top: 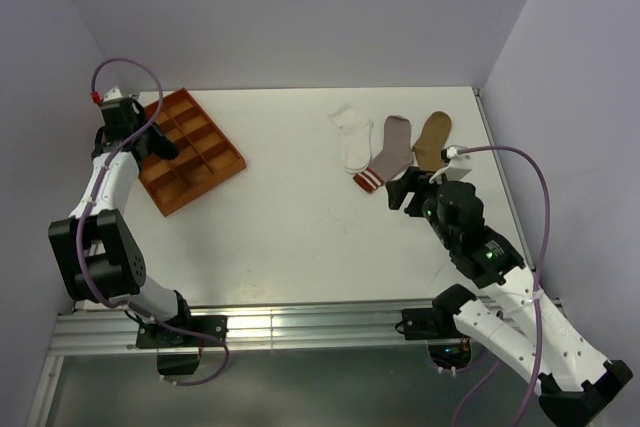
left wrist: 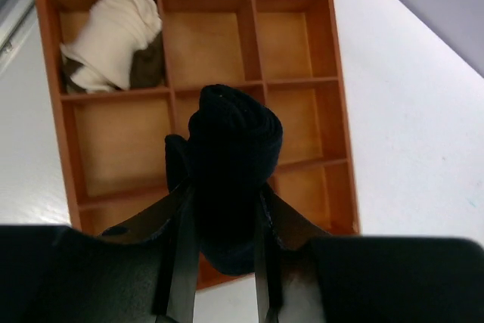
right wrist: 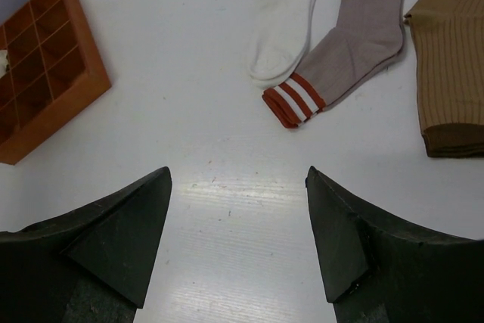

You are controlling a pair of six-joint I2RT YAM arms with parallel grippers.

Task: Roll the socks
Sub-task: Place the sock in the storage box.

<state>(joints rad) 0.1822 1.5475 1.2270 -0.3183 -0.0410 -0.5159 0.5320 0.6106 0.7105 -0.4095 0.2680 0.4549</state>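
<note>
My left gripper will next turn and lower to the left in its wrist view to let go, as the empty section of the tray beside the cream sock (left wrist: pixel 121 144) is below there.
My left gripper (left wrist: pixel 225 194) is shut on a rolled black sock (left wrist: pixel 234 141) and holds it above the orange compartment tray (left wrist: pixel 338 96). A rolled cream sock and a dark olive-brown one lie in a compartment at the upper left of the left wrist view. Three socks lie flat at the far right of the table: white (top: pixel 355 137), grey with a red-striped cuff (top: pixel 392 152) and tan (top: pixel 432 139). My right gripper (right wrist: pixel 238 175) hangs open and empty over bare table just in front of the grey sock's cuff (right wrist: pixel 293 100).
The tray (top: pixel 240 160) sits at an angle at the table's far left, under the left gripper (top: pixel 158 143). The right gripper (top: pixel 405 190) is near the table's right edge. Purple walls close in the back and both sides.
</note>
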